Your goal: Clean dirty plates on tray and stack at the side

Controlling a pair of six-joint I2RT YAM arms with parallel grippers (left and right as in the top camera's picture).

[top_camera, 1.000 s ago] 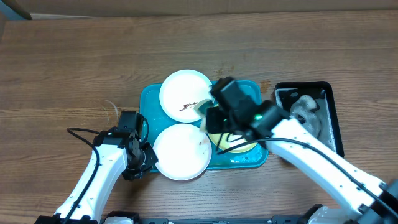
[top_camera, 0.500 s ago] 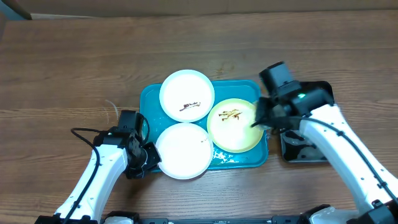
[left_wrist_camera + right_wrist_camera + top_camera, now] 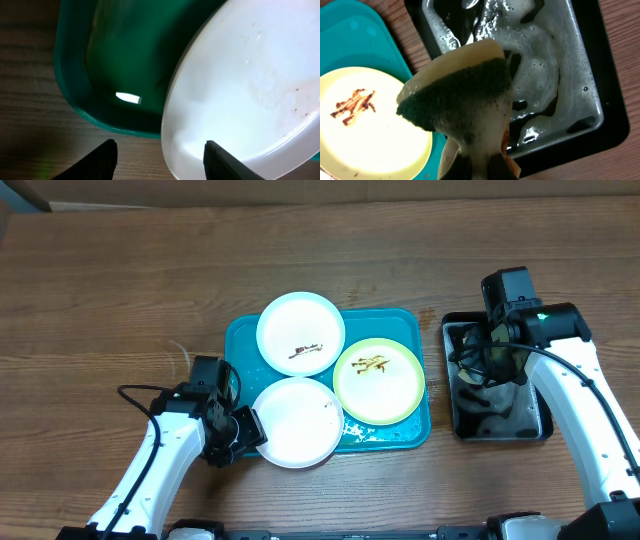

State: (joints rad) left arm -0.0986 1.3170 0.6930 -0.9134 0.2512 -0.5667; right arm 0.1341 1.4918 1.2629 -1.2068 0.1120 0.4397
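Observation:
The front plate's rim lies between the spread fingers of my left gripper beyond the tray's side, so my left gripper will next move a little lower and close its fingers onto the plate's rim.
Three plates lie on the turquoise tray (image 3: 395, 320): a white one with a brown smear (image 3: 300, 332) at the back, a yellow-green one with brown bits (image 3: 378, 380) on the right, and a white one (image 3: 295, 423) overhanging the front rim. My left gripper (image 3: 248, 432) stands open at this front plate's left edge. In the left wrist view the front plate's rim (image 3: 250, 85) lies between the spread fingers of the left gripper (image 3: 160, 152), beside the tray wall (image 3: 115, 60). My right gripper (image 3: 487, 167) is shut on a yellow sponge with a green scouring face (image 3: 465, 100).
A black glossy tray (image 3: 500, 435) holding soapy water stands right of the turquoise tray, and the right gripper (image 3: 485, 355) hovers over it. Foam and water fill the black tray (image 3: 615, 125). The yellow-green plate (image 3: 370, 130) sits just left of the sponge. Brown wooden tabletop surrounds everything.
The right arm swung with the sponge from over the plates rightward to above the black tray. The left gripper's jaws spread apart at the front white plate's edge.

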